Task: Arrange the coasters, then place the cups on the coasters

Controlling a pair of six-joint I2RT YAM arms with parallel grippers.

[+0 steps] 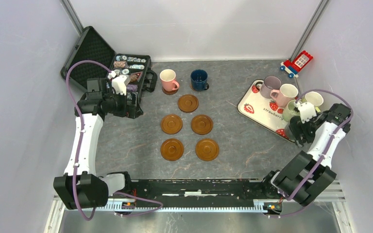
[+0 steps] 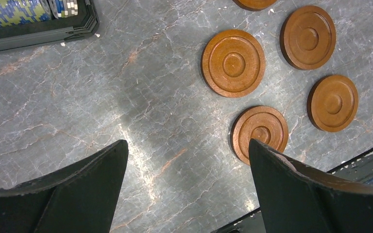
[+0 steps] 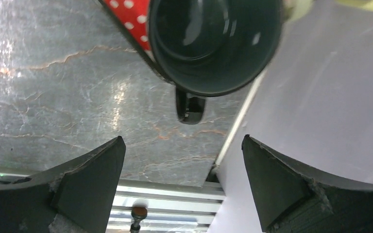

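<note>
The dark cup's handle point(image 3: 190, 109) sticks out toward the gap between my right gripper's open fingers, so next I will lower that gripper toward the handle and bring the fingers around it.
Several bare brown coasters point(image 1: 188, 103) lie in a cluster mid-table, and the left wrist view shows them too point(image 2: 233, 63). A pink cup point(image 1: 168, 80) and a navy cup point(image 1: 199, 80) stand behind them, the pink one on a coaster. A mauve cup point(image 1: 271, 86), a pale pink cup point(image 1: 286, 93), a cream cup point(image 1: 313, 99) and a light green cup point(image 1: 290, 110) stand on the tray. My left gripper point(image 2: 187, 141) hangs open over bare table left of the coasters. My right gripper point(image 3: 183, 137) is open and empty, just short of a dark cup point(image 3: 213, 43) at the tray's near corner.
The white strawberry-print tray point(image 1: 255, 104) lies at the right. An open black case of poker chips point(image 1: 131, 65) stands at the back left, close to my left wrist. A toy block car point(image 1: 296, 63) sits in the back right corner. The right wall point(image 3: 330, 97) is close beside my right gripper.
</note>
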